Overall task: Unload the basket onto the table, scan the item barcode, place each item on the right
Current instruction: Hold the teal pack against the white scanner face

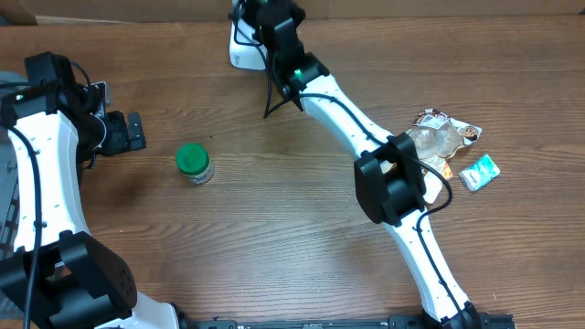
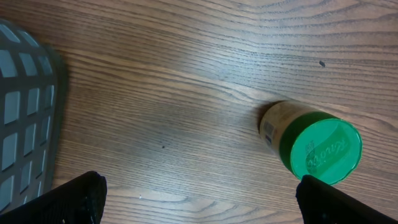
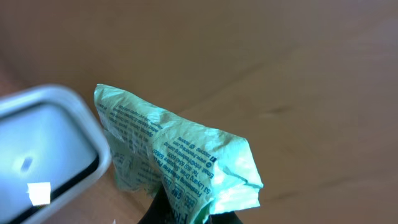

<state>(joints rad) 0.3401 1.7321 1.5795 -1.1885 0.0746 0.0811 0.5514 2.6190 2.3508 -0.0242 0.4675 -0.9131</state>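
The right gripper swings the packet back and to the right in the overhead view, over the clear crinkled snack bag (image 1: 439,141) next, then lowers and releases it.
My right gripper (image 3: 189,213) is shut on a crumpled green packet (image 3: 180,155) with printed text, held up close to the white scanner (image 3: 43,143). In the overhead view the right gripper (image 1: 267,26) hovers at the scanner (image 1: 239,50) at the table's far edge, and the packet is hidden under it. My left gripper (image 1: 128,131) stands open and empty on the left; in its wrist view the left gripper (image 2: 199,202) has wide-apart fingers. A green-lidded jar (image 1: 194,163) stands just right of it, and the same jar (image 2: 314,146) shows a barcode on its side.
A clear crinkled snack bag (image 1: 439,137) and a small teal packet (image 1: 480,172) lie at the right of the wooden table. A grey mesh basket (image 2: 25,112) sits at the left edge in the left wrist view.
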